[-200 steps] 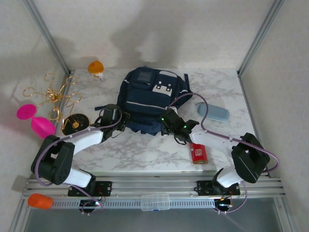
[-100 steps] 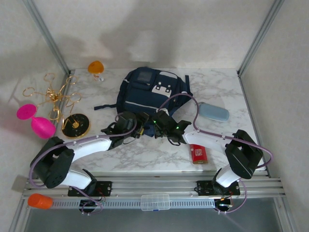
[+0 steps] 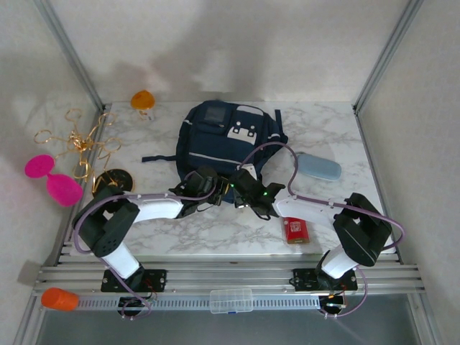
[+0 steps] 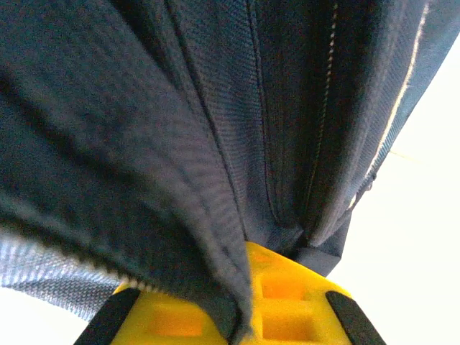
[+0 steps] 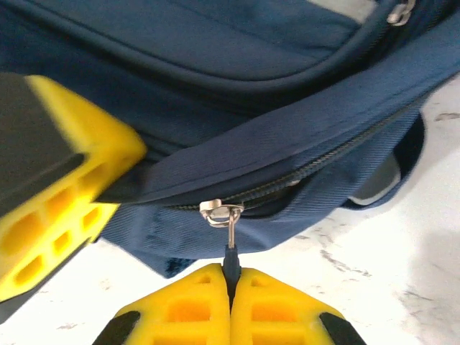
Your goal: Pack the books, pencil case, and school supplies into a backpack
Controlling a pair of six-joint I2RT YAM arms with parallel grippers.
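Note:
The backpack's side edge by the pencil case lies outward along the zipper track. My right gripper will slide the pull outward along the track that way and release it.
The navy backpack lies flat mid-table, its near edge facing the arms. My left gripper is at that edge, its yellow fingers shut on a fold of the backpack's fabric. Right beside it, my right gripper is shut on the zipper pull hanging from the metal slider. The zipper looks partly parted there. The light blue pencil case lies right of the backpack. The red box of school supplies sits near the front right. The books are out of view.
A black-and-gold disc lies by the left arm. Gold wire shapes and pink pieces are at the far left. An orange object stands at the back left. The metal frame posts bound the table.
My left gripper slid right along the backpack's near edge, opened, and shut again on the fabric beside the right gripper. The right gripper shifted slightly left, still holding the zipper pull.

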